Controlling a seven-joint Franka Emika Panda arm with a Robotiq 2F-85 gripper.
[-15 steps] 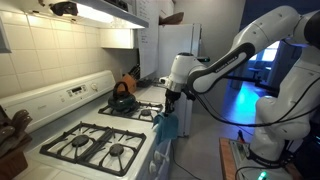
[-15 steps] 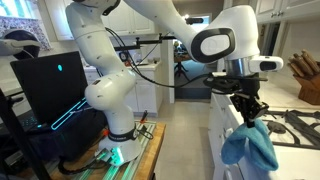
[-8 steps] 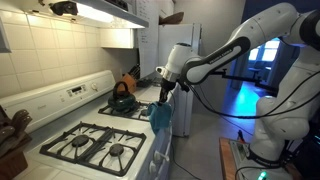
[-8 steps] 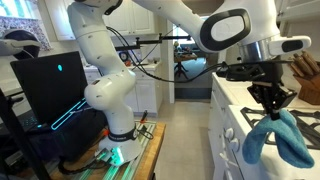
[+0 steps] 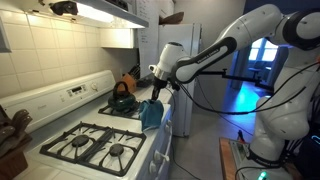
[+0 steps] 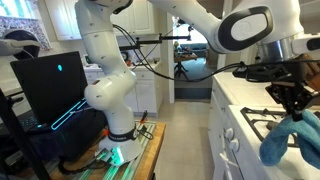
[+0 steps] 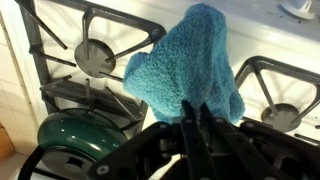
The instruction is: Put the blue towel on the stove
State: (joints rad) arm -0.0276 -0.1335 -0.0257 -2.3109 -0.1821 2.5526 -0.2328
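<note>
The towel hangs close to the stove's front edge, so my gripper will next move outward and a little down over the burner grates (image 5: 132, 110), then open.
The blue towel (image 5: 150, 112) hangs from my gripper (image 5: 156, 92), whose jaws are shut on its top edge. It dangles over the white stove (image 5: 112, 140), above the burner grates near the front right. In an exterior view the towel (image 6: 295, 138) hangs at the right edge below the gripper (image 6: 296, 104). In the wrist view the towel (image 7: 190, 65) fills the middle, pinched by my gripper (image 7: 195, 112), with the burner grates (image 7: 95, 55) behind it.
A dark green kettle (image 5: 122, 98) sits on the back right burner; it also shows in the wrist view (image 7: 75, 130). A knife block (image 6: 311, 78) stands on the counter. A fridge (image 5: 178, 50) stands past the stove.
My gripper has carried the towel from the stove's front edge in over the burners. The towel hangs a little higher and further over the stove top.
</note>
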